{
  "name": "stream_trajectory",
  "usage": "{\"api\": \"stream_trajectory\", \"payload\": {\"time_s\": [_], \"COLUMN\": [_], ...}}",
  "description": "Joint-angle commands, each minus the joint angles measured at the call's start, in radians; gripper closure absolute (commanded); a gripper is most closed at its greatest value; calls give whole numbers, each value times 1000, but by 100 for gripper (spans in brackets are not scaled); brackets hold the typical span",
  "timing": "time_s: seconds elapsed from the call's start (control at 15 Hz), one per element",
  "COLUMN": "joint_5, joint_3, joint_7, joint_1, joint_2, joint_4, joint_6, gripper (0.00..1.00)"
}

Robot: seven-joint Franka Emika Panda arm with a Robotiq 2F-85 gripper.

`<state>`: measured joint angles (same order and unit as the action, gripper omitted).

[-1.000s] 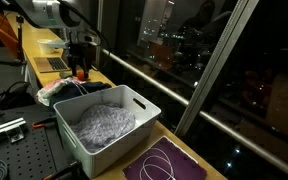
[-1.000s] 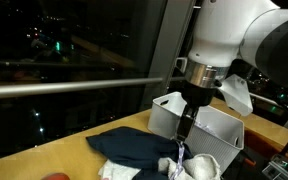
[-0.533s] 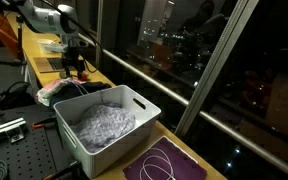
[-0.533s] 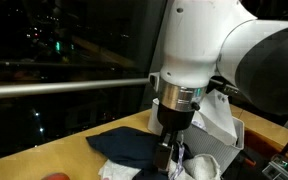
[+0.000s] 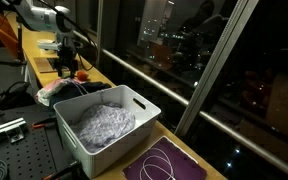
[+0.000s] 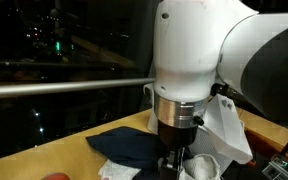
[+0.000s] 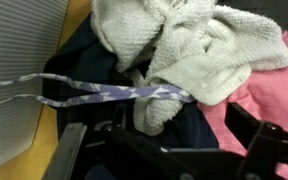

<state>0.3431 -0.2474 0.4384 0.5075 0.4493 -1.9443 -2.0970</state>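
Observation:
My open gripper should move down next and close on the white towel's hanging end, because that end lies just below my gripper, between its parted fingers.
My gripper is open and hangs just above a pile of clothes. Under it lie a white towel, a navy cloth and a pink cloth. A purple-and-white patterned strap runs across the pile from the left. The fingers stand wide apart on either side of the towel's hanging end and the navy cloth. In an exterior view the gripper is over the pile, beyond the white bin. In an exterior view the gripper is low over the navy cloth and white towel.
A white plastic bin holding pale crumpled cloth stands beside the pile on the wooden counter. A purple mat with a white cable lies in front of the bin. A railing and dark window run along the counter's edge. A reddish object lies nearby.
The arm has moved away from the bin along the counter and come down over the clothes pile; it now fills more of the exterior view.

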Motion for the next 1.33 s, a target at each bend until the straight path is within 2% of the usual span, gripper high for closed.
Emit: {"api": "stream_trajectory", "payload": {"time_s": [0.0, 0.87, 0.93, 1.0, 1.27], "joint_5": [-13, 15, 14, 16, 13], "joint_3": [6, 87, 89, 93, 94], "joint_7": [-10, -35, -36, -35, -36], "joint_1": [18, 2, 1, 3, 5], "joint_2": [33, 173, 175, 177, 179], "joint_4": [18, -9, -15, -16, -16], "joint_6": [44, -102, -120, -127, -140], "gripper": [0, 0, 25, 26, 58]}}
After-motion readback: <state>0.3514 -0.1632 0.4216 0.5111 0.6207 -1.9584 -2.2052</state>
